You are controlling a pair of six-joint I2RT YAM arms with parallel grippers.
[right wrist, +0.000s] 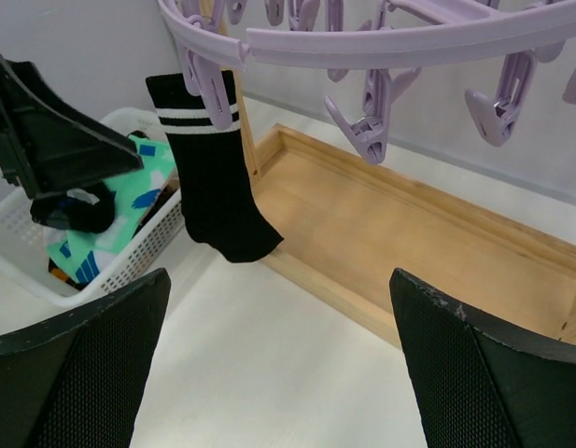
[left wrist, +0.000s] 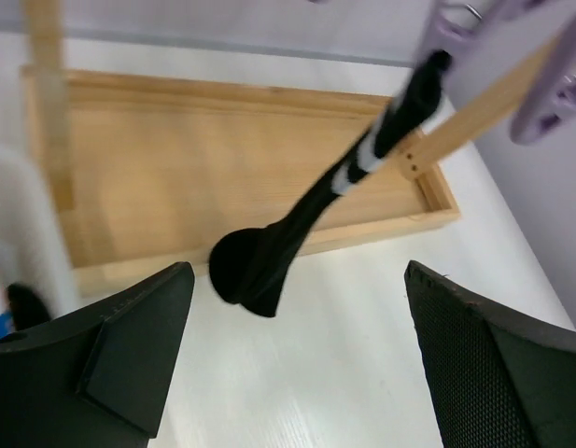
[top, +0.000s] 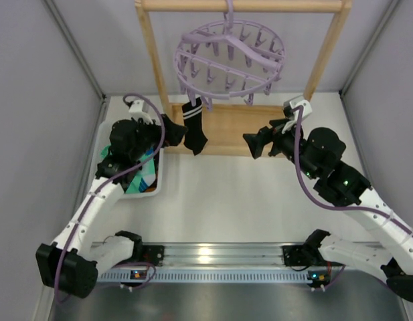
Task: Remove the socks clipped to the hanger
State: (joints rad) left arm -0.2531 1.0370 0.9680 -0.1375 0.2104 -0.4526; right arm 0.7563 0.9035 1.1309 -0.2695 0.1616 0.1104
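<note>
My left gripper lowers and shifts toward the black sock next, onto its lower part (top: 195, 138) (left wrist: 268, 257), since that foot end hangs free below the clipped top.
The lilac ring hanger (top: 229, 57) hangs by its hook from the wooden frame (top: 150, 53). One black sock with white stripes (top: 194, 127) hangs from a clip at the ring's front left; it also shows in the left wrist view (left wrist: 297, 233) and the right wrist view (right wrist: 213, 177). The other pegs (right wrist: 362, 121) hang empty. My left gripper (top: 174, 129) is open, just left of the sock's lower half. My right gripper (top: 254, 144) is open and empty, to the right of the sock. A mint-green sock (top: 144, 172) lies in the basket.
A white basket (top: 159, 180) with socks stands at the left, under the left arm; it also shows in the right wrist view (right wrist: 129, 252). The frame's wooden base tray (top: 229, 130) lies under the hanger. Grey walls close in both sides.
</note>
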